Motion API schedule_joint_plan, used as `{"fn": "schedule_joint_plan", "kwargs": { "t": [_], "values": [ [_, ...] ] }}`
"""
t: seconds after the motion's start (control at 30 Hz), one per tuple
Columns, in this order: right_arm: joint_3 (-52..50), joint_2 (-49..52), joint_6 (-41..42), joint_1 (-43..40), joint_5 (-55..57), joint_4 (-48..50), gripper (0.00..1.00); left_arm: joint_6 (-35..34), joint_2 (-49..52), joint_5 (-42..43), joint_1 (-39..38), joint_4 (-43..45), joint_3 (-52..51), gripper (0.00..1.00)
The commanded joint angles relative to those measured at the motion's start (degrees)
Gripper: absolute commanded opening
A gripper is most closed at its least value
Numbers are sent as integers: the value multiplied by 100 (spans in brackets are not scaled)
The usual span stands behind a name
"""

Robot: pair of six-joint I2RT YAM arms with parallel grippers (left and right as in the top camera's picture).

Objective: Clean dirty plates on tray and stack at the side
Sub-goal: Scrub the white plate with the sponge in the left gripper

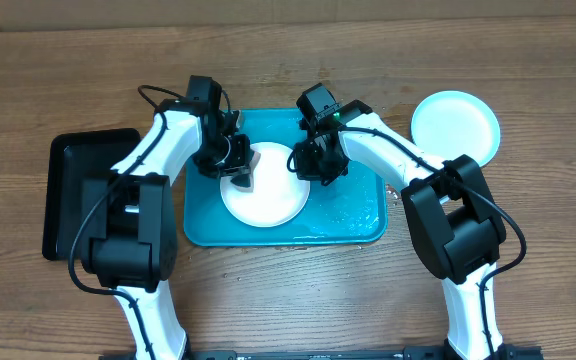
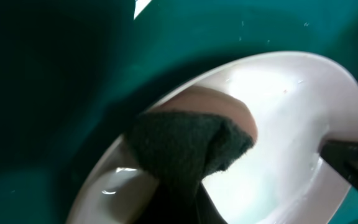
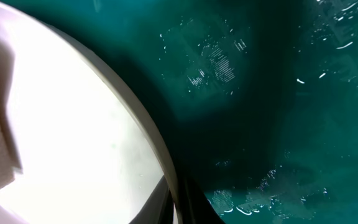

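Observation:
My left gripper lifts off the plate next and moves to the left in the overhead view. It then releases the sponge onto the black tray [image 1: 80, 166], whose bottom is clear.
The white plate [image 1: 268, 195] lies on the turquoise tray [image 1: 353, 215]. My left gripper [image 1: 236, 170] is shut on a dark green sponge [image 2: 185, 149] that presses on the plate's left part [image 2: 284, 124]. My right gripper [image 1: 303, 165] is shut on the plate's right rim; its fingers [image 3: 176, 202] pinch the rim, one above and one below, in the right wrist view. The light blue plate [image 1: 455, 125] lies on the table at the far right, off the tray. The yellow-green plate is not in view.
A smaller black tray [image 1: 73, 190] sits on the table left of the turquoise tray. The turquoise tray's floor [image 3: 278, 93] is wet with droplets. Both arms reach in from the front over the tray's sides.

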Motion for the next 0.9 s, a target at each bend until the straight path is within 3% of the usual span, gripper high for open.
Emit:
{"fn": "schedule_joint_plan", "kwargs": {
  "t": [0.0, 0.37, 0.53, 0.7, 0.87],
  "values": [
    [-22, 179, 35, 13, 168, 13, 6, -723, 59, -76, -304, 160, 72, 4],
    [-22, 179, 35, 13, 168, -79, 7, -1325, 61, -1556, -1620, -146, 52, 4],
    [-22, 179, 33, 13, 170, -98, 6, -1392, 61, -2341, -1565, -581, 50, 4],
    [-22, 179, 33, 13, 170, -98, 6, -2354, 59, -4197, -1281, -1137, 50, 4],
    [-22, 179, 33, 13, 170, -98, 6, -2511, 57, -4562, -874, -1241, 52, 4]
  ]
}}
